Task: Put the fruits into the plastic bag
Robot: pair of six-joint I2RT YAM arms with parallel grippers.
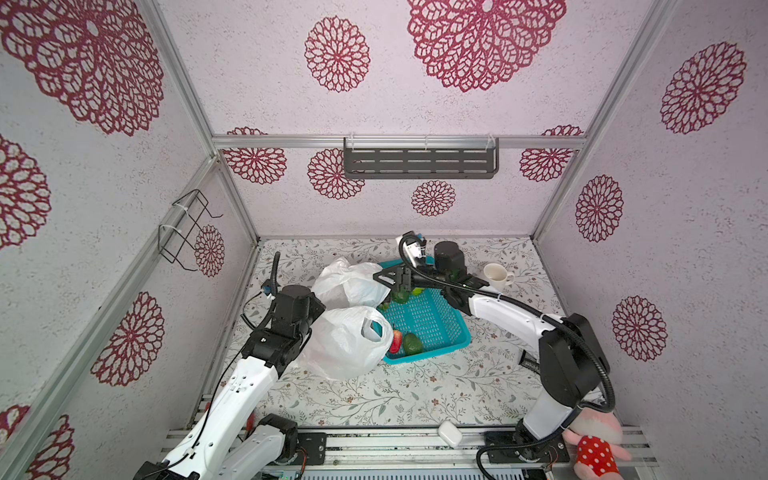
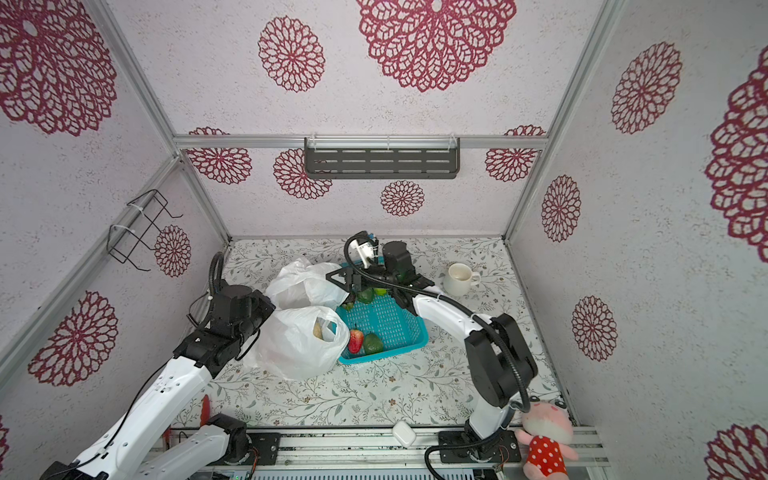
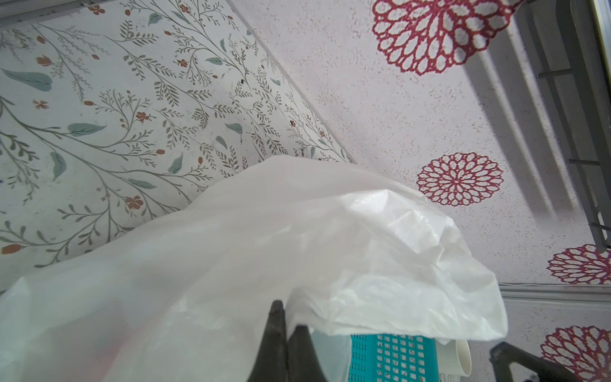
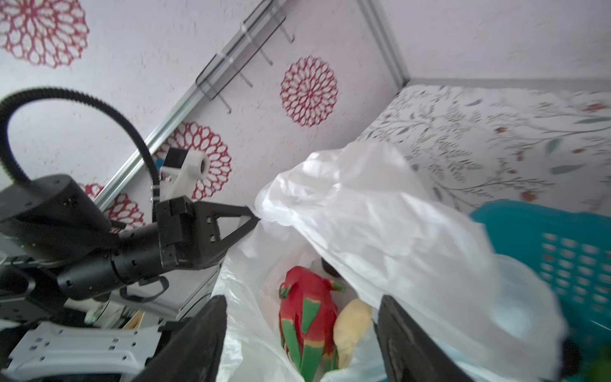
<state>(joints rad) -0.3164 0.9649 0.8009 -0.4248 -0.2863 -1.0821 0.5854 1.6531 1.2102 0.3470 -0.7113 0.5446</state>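
Note:
Next, the right gripper moves back and down onto the green oval fruit (image 1: 412,344) beside the small red one, since it still lies in the basket, outside the bag (image 1: 345,343).
The white plastic bag (image 1: 345,343) lies beside the teal basket. My left gripper (image 3: 287,317) is shut on the bag's rim, and the right wrist view shows the left gripper (image 4: 254,217) lifting it. My right gripper (image 4: 301,299) hangs open over the bag's mouth, in a top view (image 1: 388,280). Below its fingers, inside the bag, lie a red fruit with green scales (image 4: 305,314) and a pale yellow knobbly fruit (image 4: 352,322). In the basket are a small red fruit (image 1: 395,340), a green oval fruit (image 1: 412,344) and a round green fruit (image 1: 401,296).
The teal basket (image 1: 436,324) stands mid-table, right of the bag. A white mug (image 1: 496,274) is at the back right. A small white case (image 1: 450,433) and a pink plush toy (image 1: 594,444) lie on the front rail. A dark shelf (image 1: 419,160) hangs on the back wall.

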